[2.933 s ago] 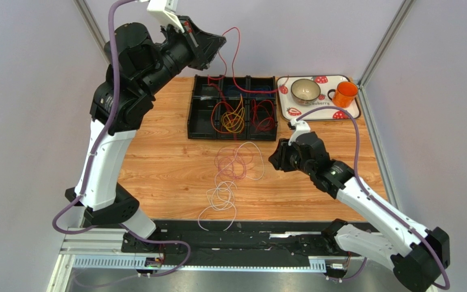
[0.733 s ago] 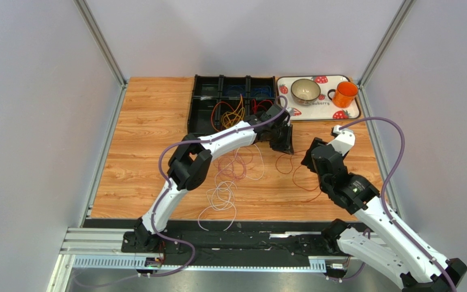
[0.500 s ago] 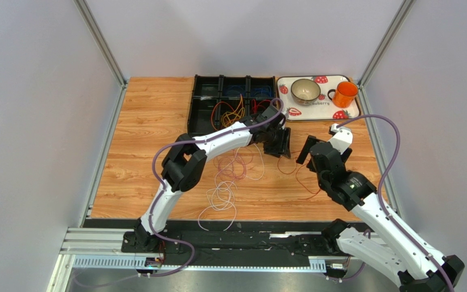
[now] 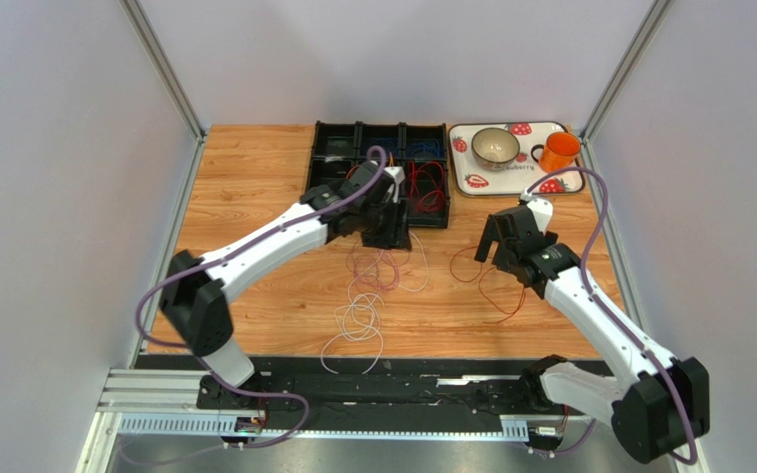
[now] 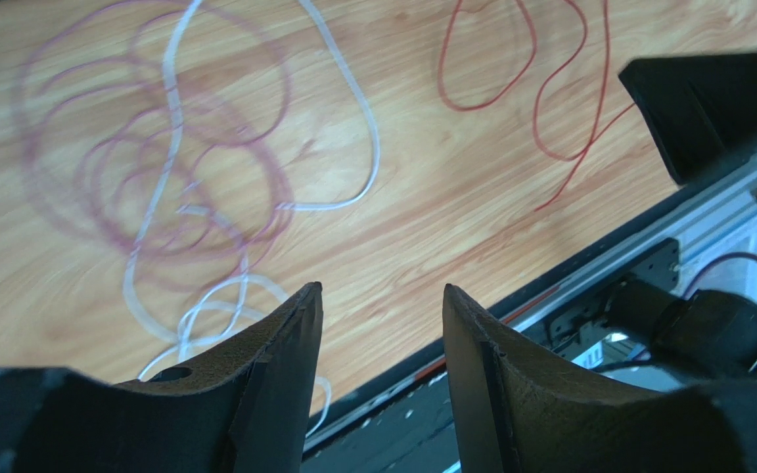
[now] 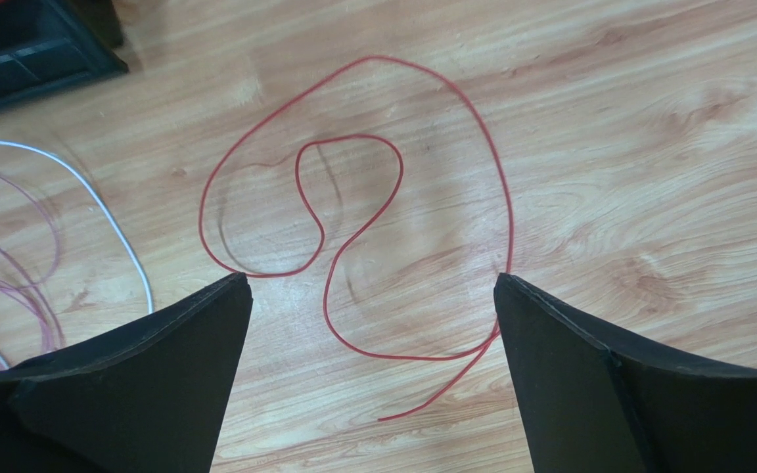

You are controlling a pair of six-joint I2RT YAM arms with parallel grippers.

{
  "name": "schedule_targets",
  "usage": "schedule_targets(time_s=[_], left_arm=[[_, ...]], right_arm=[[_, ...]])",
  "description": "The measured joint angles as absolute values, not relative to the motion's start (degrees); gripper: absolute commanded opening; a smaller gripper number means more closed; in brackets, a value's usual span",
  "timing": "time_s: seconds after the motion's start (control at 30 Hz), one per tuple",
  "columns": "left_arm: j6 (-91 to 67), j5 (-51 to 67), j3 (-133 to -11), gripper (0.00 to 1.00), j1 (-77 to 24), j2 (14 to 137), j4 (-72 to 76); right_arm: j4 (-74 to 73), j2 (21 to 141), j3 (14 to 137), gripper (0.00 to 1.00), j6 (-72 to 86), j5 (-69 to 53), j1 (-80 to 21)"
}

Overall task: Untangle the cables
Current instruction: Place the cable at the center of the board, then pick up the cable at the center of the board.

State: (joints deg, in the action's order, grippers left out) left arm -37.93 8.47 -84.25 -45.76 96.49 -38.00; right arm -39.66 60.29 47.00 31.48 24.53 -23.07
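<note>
The two parts of the cable almost meet at the narrow neck of the red cable's inner loop point(image 4: 480, 276) point(image 6: 329, 239) below, so the right gripper next needs to lower its open fingers around the loop's neck.
A lone red cable point(image 4: 499, 311) lies in loose loops on the wood, right of centre. My right gripper point(image 4: 496, 246) hovers over it, open wide and empty; in the right wrist view the red cable point(image 6: 373, 58) curls between and beyond the right gripper point(image 6: 372, 277). A pink and white tangle of cables point(image 4: 378, 268) lies mid-table, with white loops point(image 4: 358, 317) nearer the front. My left gripper point(image 4: 392, 236) hangs open and empty just above the tangle's far side. In the left wrist view the left gripper point(image 5: 380, 288) faces the tangle point(image 5: 155, 177) and the red cable point(image 5: 540, 89).
A black compartment organizer point(image 4: 318, 187) at the back holds orange, red and blue cables. A strawberry-print tray point(image 4: 570, 182) at the back right carries a bowl point(image 4: 495, 147) and an orange mug point(image 4: 558, 152). A black rail point(image 4: 402, 379) runs along the table's front edge.
</note>
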Motion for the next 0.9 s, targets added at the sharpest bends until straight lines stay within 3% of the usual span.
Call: schedule_targets(time_s=[0.53,0.9], left_arm=[[-29.0,-7.9,-66.4,0.58,-44.1,57.9,-53.6],[-27.0,-13.0,-60.9,0.58,-44.0,53.1,-56.0]], right_arm=[[-34.6,77.8,48.0,0.73,31.9,15.5,-22.3],[-31.8,85.3,49.5,0.49,31.8,16.5,-22.3]])
